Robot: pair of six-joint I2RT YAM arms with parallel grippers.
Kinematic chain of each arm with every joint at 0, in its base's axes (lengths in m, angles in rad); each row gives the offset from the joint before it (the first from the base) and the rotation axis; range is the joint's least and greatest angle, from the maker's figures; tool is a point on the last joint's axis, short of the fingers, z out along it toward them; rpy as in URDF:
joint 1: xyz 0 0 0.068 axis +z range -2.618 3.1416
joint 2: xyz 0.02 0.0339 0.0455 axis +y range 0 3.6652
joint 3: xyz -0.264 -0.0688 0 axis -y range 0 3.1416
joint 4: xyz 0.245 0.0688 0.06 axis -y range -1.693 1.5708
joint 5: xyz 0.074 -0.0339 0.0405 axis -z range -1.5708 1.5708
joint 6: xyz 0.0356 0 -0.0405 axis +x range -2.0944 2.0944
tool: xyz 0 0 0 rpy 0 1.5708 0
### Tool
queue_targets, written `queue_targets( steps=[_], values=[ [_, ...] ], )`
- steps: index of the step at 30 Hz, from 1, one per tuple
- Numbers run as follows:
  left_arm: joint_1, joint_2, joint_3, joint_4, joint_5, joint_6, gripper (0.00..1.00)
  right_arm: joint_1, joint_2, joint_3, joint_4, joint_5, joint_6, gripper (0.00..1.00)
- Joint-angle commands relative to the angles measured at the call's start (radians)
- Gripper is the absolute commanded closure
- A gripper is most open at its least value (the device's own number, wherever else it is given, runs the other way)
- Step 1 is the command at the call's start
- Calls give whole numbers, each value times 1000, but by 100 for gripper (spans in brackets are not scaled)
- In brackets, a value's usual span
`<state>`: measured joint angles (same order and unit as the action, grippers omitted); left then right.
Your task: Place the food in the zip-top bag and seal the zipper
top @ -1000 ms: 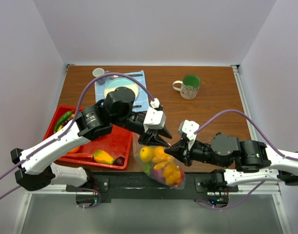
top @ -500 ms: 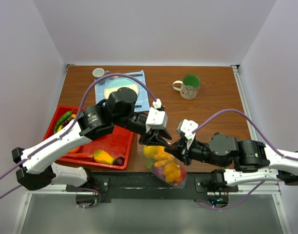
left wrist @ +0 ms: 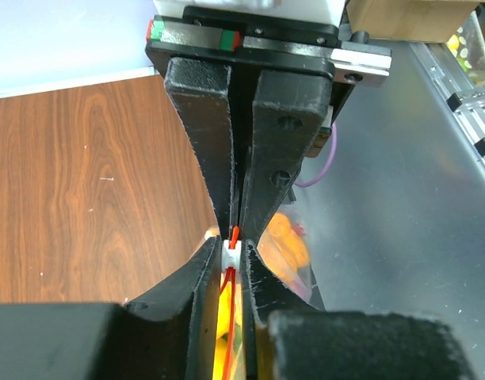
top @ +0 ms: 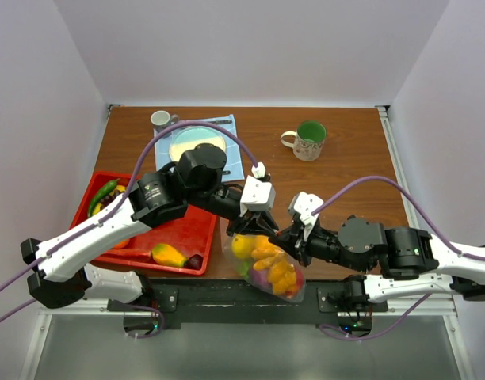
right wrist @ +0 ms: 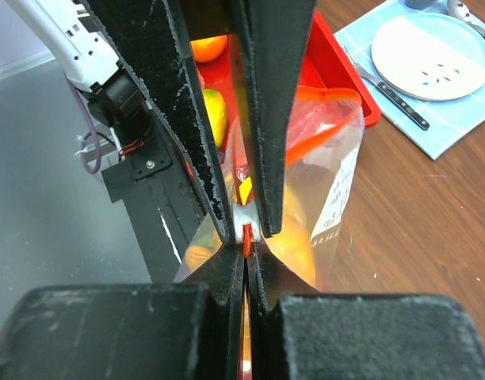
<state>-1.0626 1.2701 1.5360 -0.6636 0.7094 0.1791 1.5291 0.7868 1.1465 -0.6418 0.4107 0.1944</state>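
The bare tabletop near the mug (top: 284,182) lies below and outward of my left gripper, so it will next pull the slider along the zipper, then lower outward to release.
The clear zip-top bag (top: 270,273) hangs at the table's near edge with yellow, orange and purple food (top: 266,261) inside. My left gripper (top: 262,228) is shut on the white slider (left wrist: 231,255) of the reddish-orange zipper (left wrist: 229,283). My right gripper (top: 281,237) is shut on the zipper strip (right wrist: 246,240) right next to it, tip to tip with the left. In the right wrist view the slider (right wrist: 254,224) sits between the left fingers. More food lies in the red tray (top: 191,229): a green pepper (top: 106,190) and a yellow-red fruit (top: 169,255).
A mug with a green inside (top: 310,140) stands at the back right. A white plate (top: 196,142) with a fork lies on a blue cloth at the back, a small cup (top: 160,119) beside it. The black base rail (top: 227,297) runs under the bag.
My left gripper has moved down slightly and closed on the slider at the bag's mouth, where it meets the right gripper. The bag has shifted slightly with them.
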Motion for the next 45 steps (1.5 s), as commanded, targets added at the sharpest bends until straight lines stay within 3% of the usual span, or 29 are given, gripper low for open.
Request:
queue_targets(
  steps=[1,7,13,20,26,32,45],
  values=[
    [-4,-11,7,-2,-53,14,87,0,-41,48,56,31,8,100],
    [-2,-9,6,-10,-100,14,100,0,-73,48,45,66,19,100],
    [-2,-9,-14,-7,-174,10,100,2,-92,58,18,144,37,100],
    [61,-26,-80,33,-240,-26,100,0,-113,87,-59,353,109,100],
    [168,-67,-203,99,-214,-69,100,0,-208,113,-96,479,119,100],
    [208,-74,-275,124,-223,-81,100,0,-261,144,-162,617,125,100],
    [259,-20,-301,110,-228,-82,100,0,-316,147,-278,786,180,100]
  ],
)
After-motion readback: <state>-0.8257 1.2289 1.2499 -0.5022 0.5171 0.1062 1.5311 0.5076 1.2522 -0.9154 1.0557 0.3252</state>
